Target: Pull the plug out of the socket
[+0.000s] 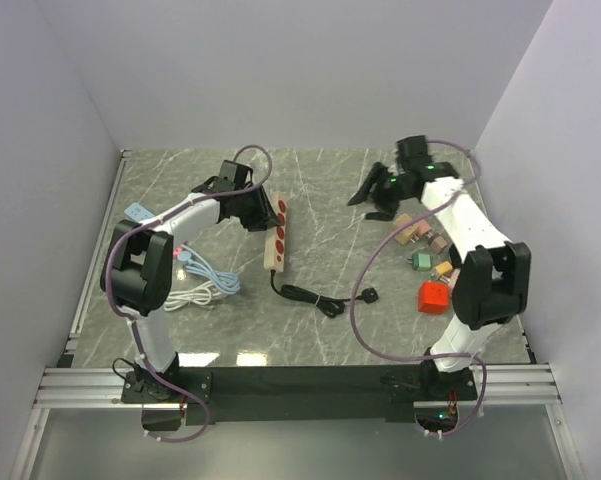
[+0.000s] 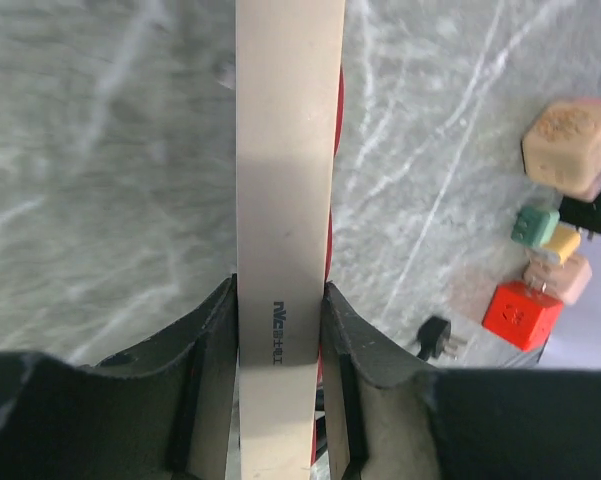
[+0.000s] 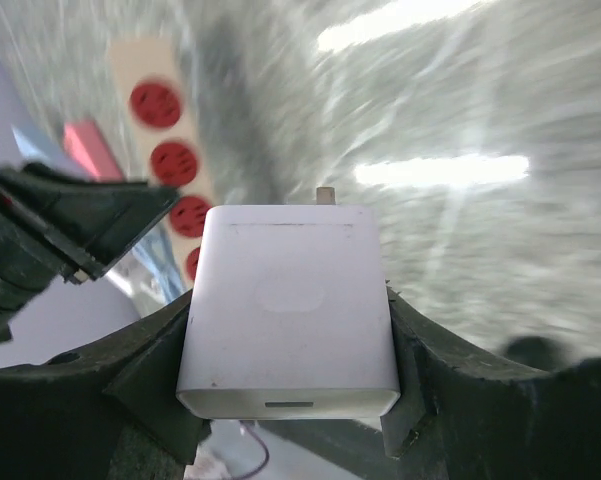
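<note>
Next, my right gripper carries the white plug down and to the right in the top view, beside the tan block, because the loose adapters are gathered there.
The beige power strip with red sockets lies left of centre. My left gripper is shut on its far end; in the left wrist view the fingers clamp both sides of the strip. My right gripper is off to the strip's right, above the table. In the right wrist view it is shut on a white plug block with a metal prong showing at its far end. The plug is out of the strip, which appears blurred beyond it.
The strip's black cord and plug lie at centre front. Several coloured adapters, including a red cube and a tan block, sit at right. A coiled white cable lies at left. Walls enclose the table.
</note>
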{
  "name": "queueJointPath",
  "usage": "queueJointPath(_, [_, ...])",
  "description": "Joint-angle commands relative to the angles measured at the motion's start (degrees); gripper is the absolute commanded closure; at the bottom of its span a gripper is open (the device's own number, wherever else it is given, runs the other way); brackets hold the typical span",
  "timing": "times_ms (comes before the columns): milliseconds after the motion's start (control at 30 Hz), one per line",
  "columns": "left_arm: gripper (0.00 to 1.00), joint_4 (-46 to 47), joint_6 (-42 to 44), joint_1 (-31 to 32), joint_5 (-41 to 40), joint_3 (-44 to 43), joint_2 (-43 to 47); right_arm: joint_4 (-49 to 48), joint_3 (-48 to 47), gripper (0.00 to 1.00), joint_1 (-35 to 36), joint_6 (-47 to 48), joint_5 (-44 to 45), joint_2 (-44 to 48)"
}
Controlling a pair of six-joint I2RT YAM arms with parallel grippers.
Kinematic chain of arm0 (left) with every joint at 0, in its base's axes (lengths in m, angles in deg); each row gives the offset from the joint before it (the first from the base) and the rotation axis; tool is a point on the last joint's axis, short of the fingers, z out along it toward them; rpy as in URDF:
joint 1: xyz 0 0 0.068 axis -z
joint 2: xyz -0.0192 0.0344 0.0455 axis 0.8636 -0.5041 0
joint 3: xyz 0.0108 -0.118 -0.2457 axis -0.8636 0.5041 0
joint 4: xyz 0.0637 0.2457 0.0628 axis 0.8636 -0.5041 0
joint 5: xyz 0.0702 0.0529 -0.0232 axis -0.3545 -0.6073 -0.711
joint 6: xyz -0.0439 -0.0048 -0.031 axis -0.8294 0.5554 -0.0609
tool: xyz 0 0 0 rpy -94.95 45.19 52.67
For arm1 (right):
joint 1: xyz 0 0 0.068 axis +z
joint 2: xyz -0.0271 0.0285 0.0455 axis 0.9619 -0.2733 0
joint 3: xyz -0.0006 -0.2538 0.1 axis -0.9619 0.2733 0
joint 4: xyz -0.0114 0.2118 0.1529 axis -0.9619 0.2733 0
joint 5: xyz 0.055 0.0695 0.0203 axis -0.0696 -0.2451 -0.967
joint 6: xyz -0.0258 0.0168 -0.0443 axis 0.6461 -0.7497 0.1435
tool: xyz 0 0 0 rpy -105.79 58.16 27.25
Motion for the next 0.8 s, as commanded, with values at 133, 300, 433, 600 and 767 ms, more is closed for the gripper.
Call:
queueJointPath(133, [1.0, -2.0, 1.59, -12.18, -3.71, -1.95, 7.27, 5.35, 2.41, 1.0, -11.67, 4.44, 7.63, 5.82])
queueJointPath(300, [1.0, -6.58, 3.08, -25.57, -5.81, -5.73, 5.52, 4.83, 5.05, 1.0, -13.97, 4.18, 11.76, 3.54])
queueJointPath(433, [1.0, -8.24, 4.31, -31.98, -8.19, -10.12, 2.62, 4.13, 6.89, 1.0, -14.84, 2.33, 19.15, 1.96])
queueJointPath(600, [0.99, -8.42, 5.2, -35.51, -9.07, -14.34, -2.56, 2.46, 7.08, 1.0, -17.39, 0.05, 21.45, -0.51])
queueJointPath(767, [0.99, -9.66, 4.85, -37.53, -7.4, -17.07, -7.84, 6.05, 7.42, 1.0, -18.18, 0.84, 23.29, -0.26])
